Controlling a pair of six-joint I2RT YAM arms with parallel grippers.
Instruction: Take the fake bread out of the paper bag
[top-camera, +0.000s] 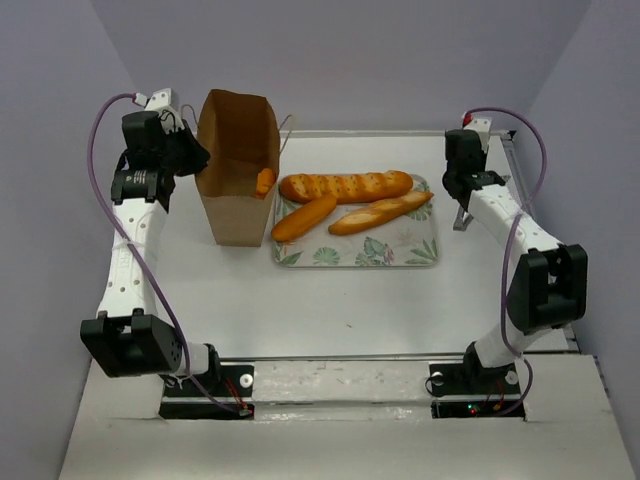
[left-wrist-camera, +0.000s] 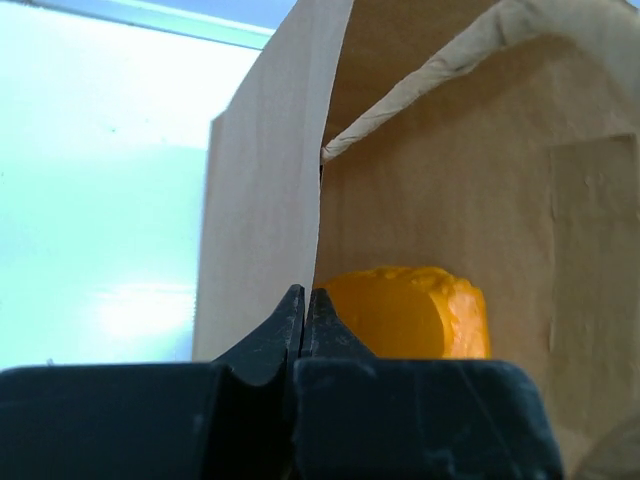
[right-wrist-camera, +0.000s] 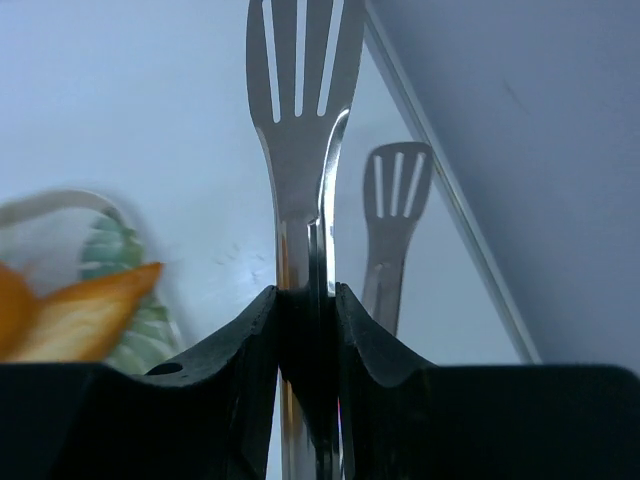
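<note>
The raised metal tongs come down next in my right gripper to the bare table (top-camera: 465, 213) (right-wrist-camera: 350, 243) between the tray and the bar, and my right gripper opens there.
The brown paper bag (top-camera: 235, 170) stands open at the back left. An orange piece of fake bread (top-camera: 265, 181) shows inside it, and also in the left wrist view (left-wrist-camera: 410, 312). My left gripper (top-camera: 195, 155) is shut on the bag's left wall edge (left-wrist-camera: 260, 220), its jaws (left-wrist-camera: 303, 300) pinching the paper. A long scored loaf (top-camera: 345, 186) and two shorter loaves (top-camera: 304, 217) (top-camera: 380, 213) lie on a leaf-patterned tray (top-camera: 420, 258). My right gripper (top-camera: 466, 200) is shut on metal tongs (right-wrist-camera: 298, 120) to the right of the tray, its jaws (right-wrist-camera: 305, 295) clamped on the handle.
A twisted paper handle (left-wrist-camera: 430, 80) hangs across the bag's mouth. The tray's corner and a loaf tip (right-wrist-camera: 85, 315) lie left of the tongs. The table's right rail (right-wrist-camera: 450, 200) runs close beside the tongs. Grey walls enclose the table.
</note>
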